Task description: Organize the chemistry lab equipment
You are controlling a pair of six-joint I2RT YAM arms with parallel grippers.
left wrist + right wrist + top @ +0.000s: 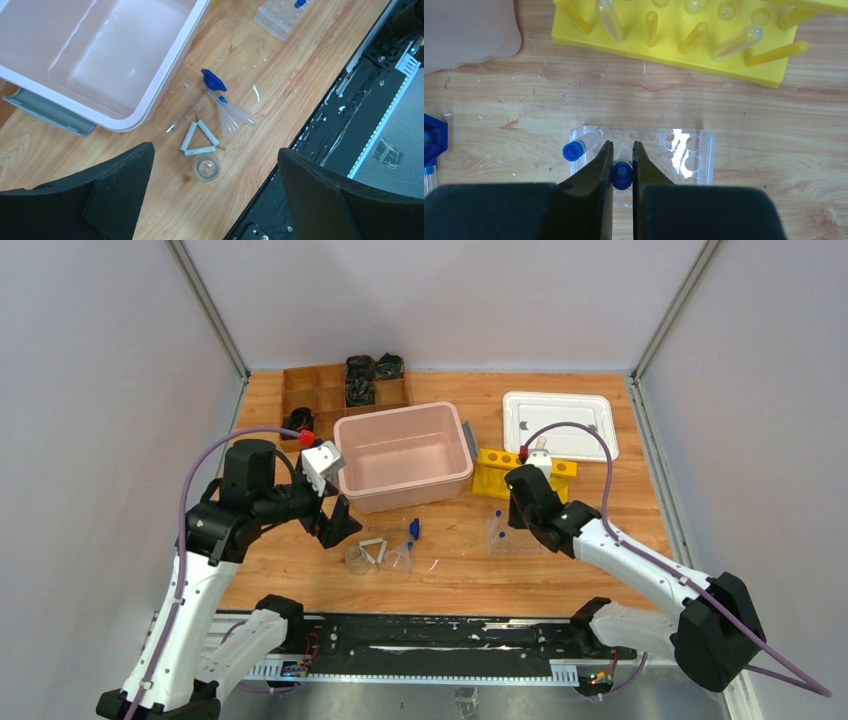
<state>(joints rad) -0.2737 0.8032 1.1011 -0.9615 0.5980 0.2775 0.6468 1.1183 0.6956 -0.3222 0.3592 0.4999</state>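
The right gripper lowers its upright tube next, sinks it into a hole of the clear tray below, and releases it.
My right gripper [620, 145] is shut on a blue-capped clear tube [622, 173], held upright over the clear rectangular tray [684, 150]. A second blue-capped tube [576, 148] leans in the tray's left end. Beyond it lies the yellow holed rack [744, 70], with clear tubes in some holes. My left gripper [215, 148] hangs open above the small clear beaker [206, 166], the white wire triangle [199, 140], the clear funnel [231, 116] and the blue-tipped rod [214, 80], touching none. From above, the right gripper [510, 523] is over the tray [512, 540].
The large pink bin [403, 453] stands mid-table, just behind the small items. A brown compartment box [330, 390] with dark items is at the back left and a white lid [558, 423] at the back right. A black rail [430, 635] runs along the near edge.
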